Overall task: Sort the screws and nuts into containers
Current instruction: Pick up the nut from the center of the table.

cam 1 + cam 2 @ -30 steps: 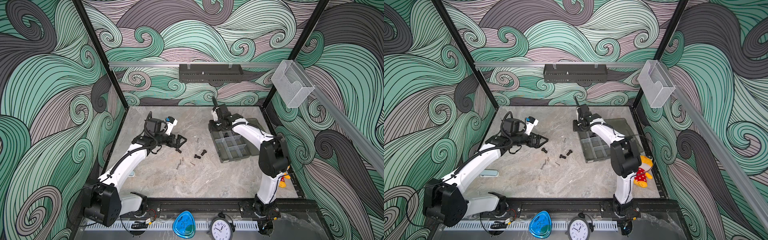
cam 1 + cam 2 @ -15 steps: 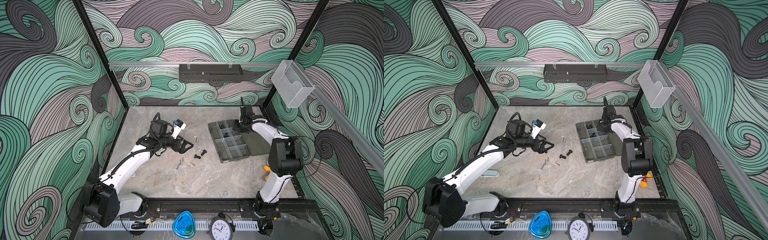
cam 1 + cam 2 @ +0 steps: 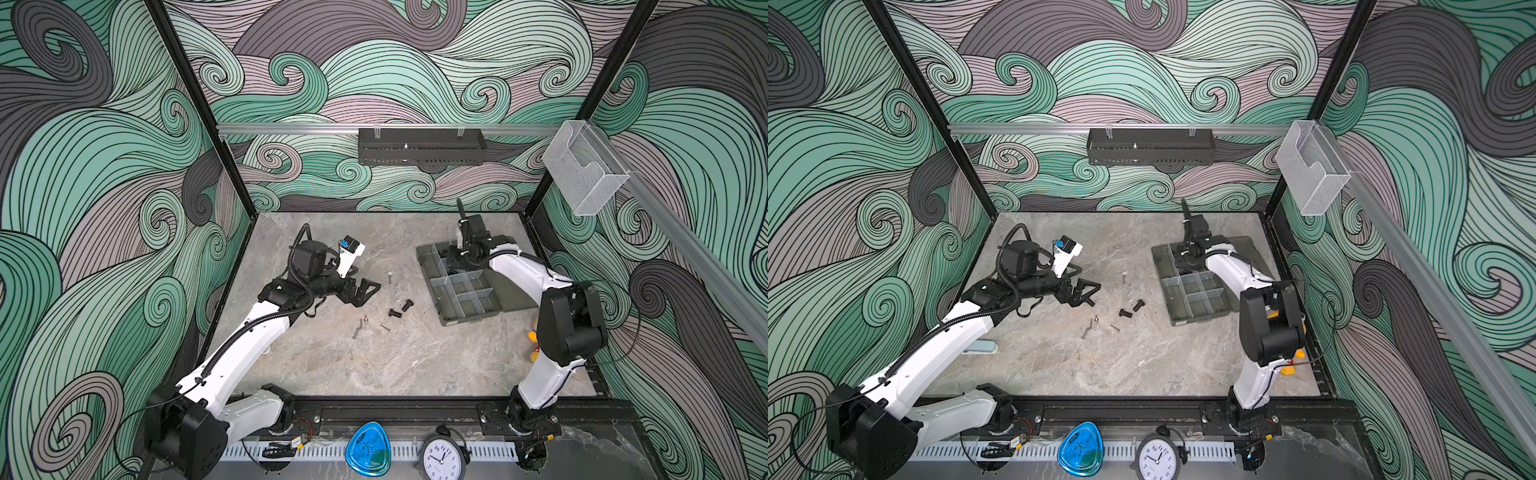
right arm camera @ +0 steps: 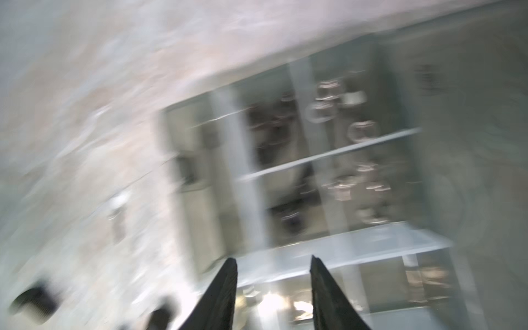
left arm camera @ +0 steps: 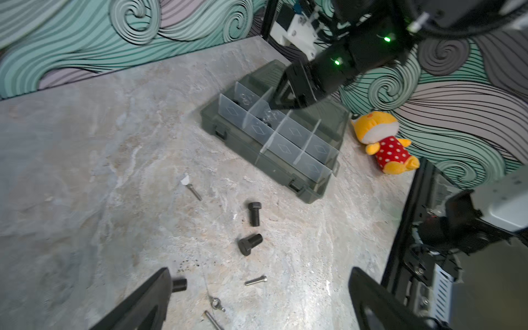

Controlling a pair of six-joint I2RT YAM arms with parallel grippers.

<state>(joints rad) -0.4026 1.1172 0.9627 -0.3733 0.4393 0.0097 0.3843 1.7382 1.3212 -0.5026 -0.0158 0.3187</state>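
The silver wing nut [image 3: 366, 318] is still lying loose on the table, so I should move my right gripper back from the far containers, past the black screws and down onto the nut.
The smoky-grey organiser box [image 3: 465, 291] [image 3: 1196, 295] lies open at the right of the table. Blurred silver nuts [image 4: 357, 131] lie in its far containers [image 5: 245, 98]. My right gripper [image 4: 273, 258] [image 3: 455, 259] hangs open and empty over those far containers. Two black screws [image 3: 406, 306] [image 5: 254, 214] [image 5: 250, 243] and thin silver screws [image 3: 357, 330] [image 5: 256, 280] lie loose on the table left of the box. A silver wing nut [image 5: 217, 303] lies among them. My left gripper [image 5: 258, 271] [image 3: 368, 291] is wide open just left of them. A short black piece [image 5: 179, 285] sits by one finger.
A yellow plush toy [image 5: 383, 143] lies right of the box by the wall. A black perforated tray [image 3: 419, 147] and a clear holder [image 3: 586, 170] hang on the walls. A clock [image 3: 440, 457] and a blue object [image 3: 368, 451] sit beyond the front rail.
My right gripper swung right from the box's far left corner, came back over the far containers, and went from shut to open. My left gripper moved right toward the loose screws.
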